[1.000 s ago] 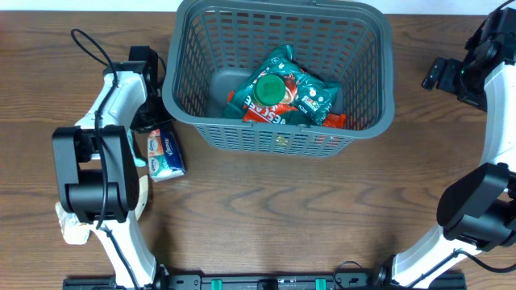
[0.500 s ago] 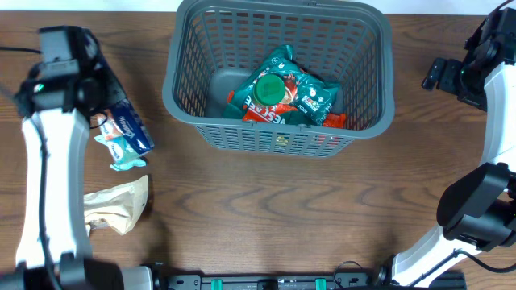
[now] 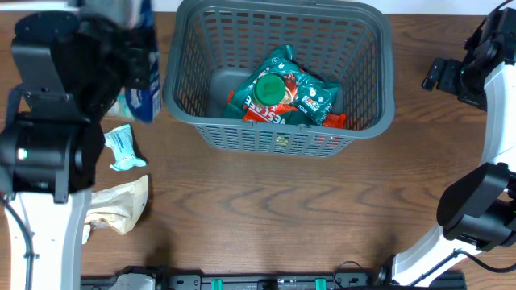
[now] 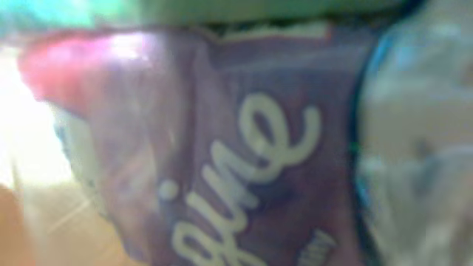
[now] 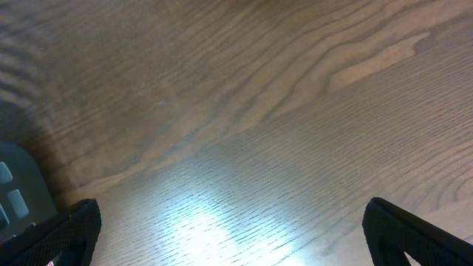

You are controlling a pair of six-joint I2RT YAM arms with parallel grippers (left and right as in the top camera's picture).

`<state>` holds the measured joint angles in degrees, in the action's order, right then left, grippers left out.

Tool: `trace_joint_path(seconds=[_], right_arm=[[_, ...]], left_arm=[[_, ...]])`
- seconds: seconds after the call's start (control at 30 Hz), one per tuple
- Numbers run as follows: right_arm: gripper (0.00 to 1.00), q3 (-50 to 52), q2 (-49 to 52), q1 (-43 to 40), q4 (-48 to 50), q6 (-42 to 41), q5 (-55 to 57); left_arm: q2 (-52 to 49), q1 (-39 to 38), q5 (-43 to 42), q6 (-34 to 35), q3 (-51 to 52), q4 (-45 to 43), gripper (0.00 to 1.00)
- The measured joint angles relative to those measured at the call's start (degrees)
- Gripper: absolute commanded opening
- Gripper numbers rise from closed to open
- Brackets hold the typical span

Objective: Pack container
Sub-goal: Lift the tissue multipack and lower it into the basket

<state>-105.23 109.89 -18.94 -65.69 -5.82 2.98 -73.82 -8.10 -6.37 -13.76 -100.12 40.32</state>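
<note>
My left gripper moves over the basket's side next, then down onto the round green lid (image 3: 269,90) to release the tissue pack (image 3: 145,76), since it still hangs outside the basket.
The container (image 3: 282,138), a dark grey slotted basket, stands at the back middle of the table and holds red and green snack packets (image 3: 294,97) with a round green lid (image 3: 269,90) on top. My left gripper (image 3: 133,71) is raised high beside the basket's left wall, shut on a blue tissue pack (image 3: 145,76). That pack (image 4: 244,170) fills the blurred left wrist view, white script on it, and hides the fingers. My right gripper (image 3: 439,74) hovers at the far right. In the right wrist view it (image 5: 236,236) stands open over bare wood.
A small teal and white packet (image 3: 125,149) lies on the table left of the basket. A crumpled beige bag (image 3: 121,203) lies nearer the front left. The right arm's base (image 3: 343,281) stands at the front right.
My left gripper has lifted the blue tissue pack off the table, up and back beside the basket's left wall. The teal packet stayed on the table. The right arm has not moved.
</note>
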Motion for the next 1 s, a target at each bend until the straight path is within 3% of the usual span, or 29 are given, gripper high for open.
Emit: trace_joint_path(seconds=[0.3, 0.43, 0.67, 1.0], right_arm=[[0.99, 0.0, 0.0, 0.0, -0.63, 0.0, 0.0], [0.99, 0.0, 0.0, 0.0, -1.01, 0.0, 0.0], [0.99, 0.0, 0.0, 0.0, -1.4, 0.0, 0.0], [0.99, 0.0, 0.0, 0.0, -1.36, 0.0, -0.02]], left_arm=[[-4.68, -7.89, -4.17, -32.76, -2.58, -6.32, 0.06], [-13.31, -9.97, -6.14, -41.55, -2.56, -8.55, 0.06], [-27.67, -14.78, -7.63, -46.86, -2.56, -9.18, 0.06], [-35.85, -18.25, -7.56, -47.82, -2.47, -4.09, 0.06]])
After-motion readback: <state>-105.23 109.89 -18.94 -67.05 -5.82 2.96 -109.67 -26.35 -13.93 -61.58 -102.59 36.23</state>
